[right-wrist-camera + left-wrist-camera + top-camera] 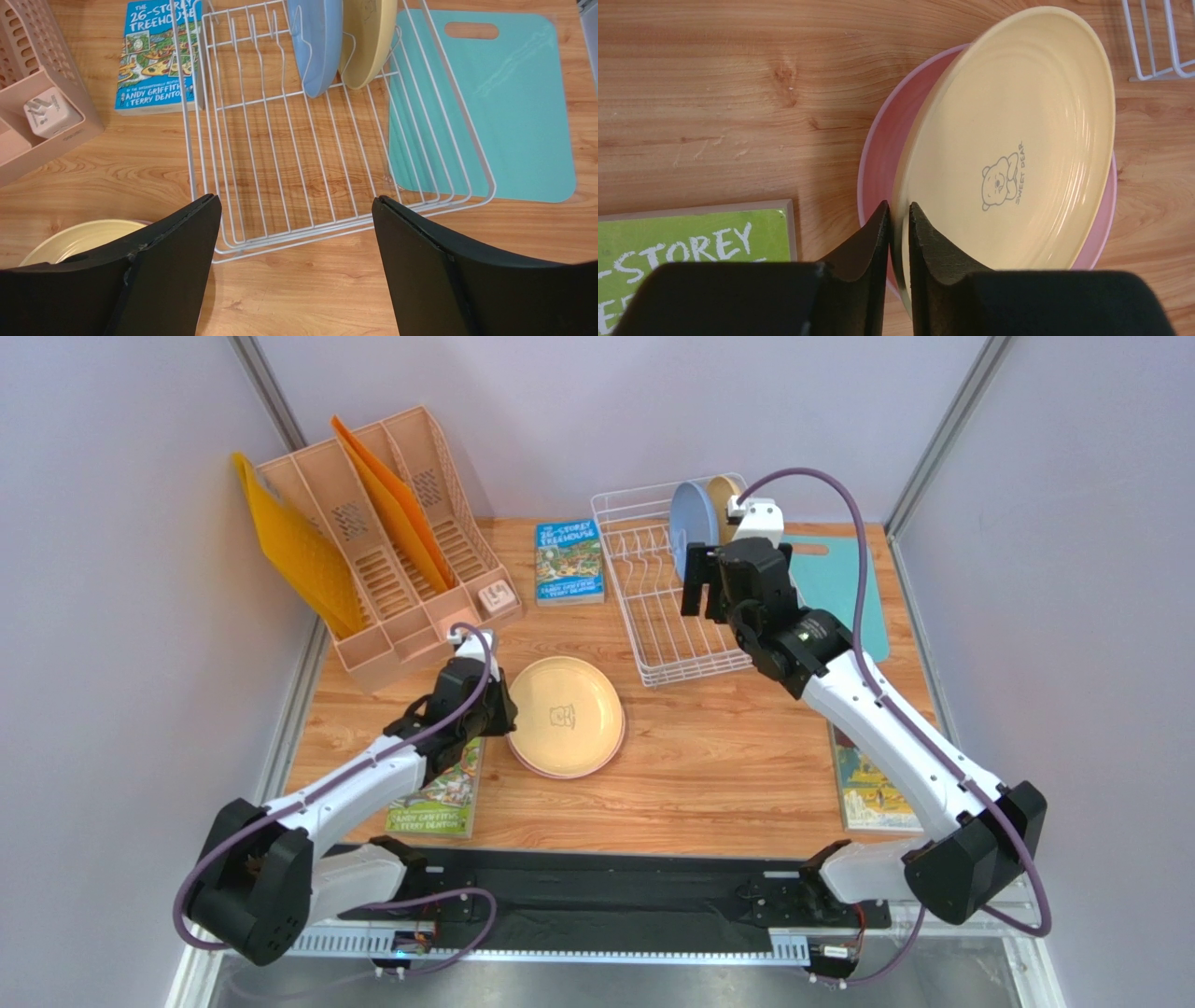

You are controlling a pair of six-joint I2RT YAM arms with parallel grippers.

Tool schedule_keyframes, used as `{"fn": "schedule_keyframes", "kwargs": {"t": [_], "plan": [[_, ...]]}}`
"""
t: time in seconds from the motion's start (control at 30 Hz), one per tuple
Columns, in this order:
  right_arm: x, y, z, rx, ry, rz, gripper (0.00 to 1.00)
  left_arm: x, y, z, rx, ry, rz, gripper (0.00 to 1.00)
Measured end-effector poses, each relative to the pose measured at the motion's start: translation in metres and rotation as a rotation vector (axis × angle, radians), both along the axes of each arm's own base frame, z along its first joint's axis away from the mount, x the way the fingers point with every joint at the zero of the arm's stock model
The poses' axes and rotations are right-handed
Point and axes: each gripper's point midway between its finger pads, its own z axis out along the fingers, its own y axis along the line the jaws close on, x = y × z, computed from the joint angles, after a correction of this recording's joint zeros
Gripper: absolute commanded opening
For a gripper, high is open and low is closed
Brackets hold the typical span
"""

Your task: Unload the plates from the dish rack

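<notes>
The blue plate is standing upright at the far end of the rack, and the plate's near rim is free. My right gripper will move outward and down onto that rim (683, 569) (319, 84).
A tan-yellow plate (568, 714) with a bear mark lies tilted on the pink plate (880, 157) on the table in front of the rack. My left gripper (899, 217) is shut on the left rim of this yellow plate (1018, 133); it also shows in the top view (501, 711). The white wire dish rack (659, 602) holds the blue plate (316, 42) and a second tan-yellow plate (368, 35) upright at its far end. My right gripper (295, 210) is open and empty above the rack's near edge (295, 238), and it shows in the top view (709, 592).
A peach slotted organiser (379, 546) with orange folders stands at the back left. A blue book (568, 560) lies left of the rack. A teal cutting board (505, 105) lies right of it. A green book (442, 798) lies under my left arm, another book (870, 784) under my right.
</notes>
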Motion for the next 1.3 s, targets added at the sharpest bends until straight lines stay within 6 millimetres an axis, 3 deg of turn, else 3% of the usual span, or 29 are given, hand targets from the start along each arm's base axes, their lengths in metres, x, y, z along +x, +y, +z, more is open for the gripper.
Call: {"fn": "schedule_keyframes", "kwargs": {"t": [0.13,0.27,0.3,0.4,0.57,0.8,0.97,1.13,1.3], "plan": [[0.018,-0.007,0.007,-0.035,-0.013,-0.032,0.86,0.000,0.000,-0.003,0.008,0.006,-0.006,0.53],[0.043,-0.014,-0.001,-0.095,-0.008,-0.077,0.86,0.000,0.001,-0.003,0.014,0.006,-0.008,0.63],[0.051,-0.017,-0.007,-0.113,0.000,-0.090,0.86,-0.001,0.001,-0.004,0.016,0.008,-0.007,0.83],[0.077,-0.024,-0.026,-0.170,0.033,-0.126,0.86,-0.002,0.004,-0.005,0.033,0.015,-0.005,0.98],[0.122,-0.029,-0.046,-0.256,0.059,-0.162,0.83,-0.004,0.006,0.005,0.038,-0.005,-0.012,0.99],[0.173,-0.018,-0.050,-0.320,0.032,-0.163,0.63,-0.004,0.000,0.044,-0.024,-0.110,-0.049,0.99],[0.193,-0.014,-0.068,-0.380,0.046,-0.161,0.51,-0.005,-0.002,0.059,-0.045,-0.154,-0.063,1.00],[0.205,-0.018,-0.089,-0.451,0.074,-0.175,0.40,-0.006,-0.001,0.058,-0.040,-0.153,-0.066,0.99],[0.209,-0.027,-0.097,-0.521,0.083,-0.207,0.27,-0.007,0.000,0.057,-0.032,-0.150,-0.069,0.99]]}}
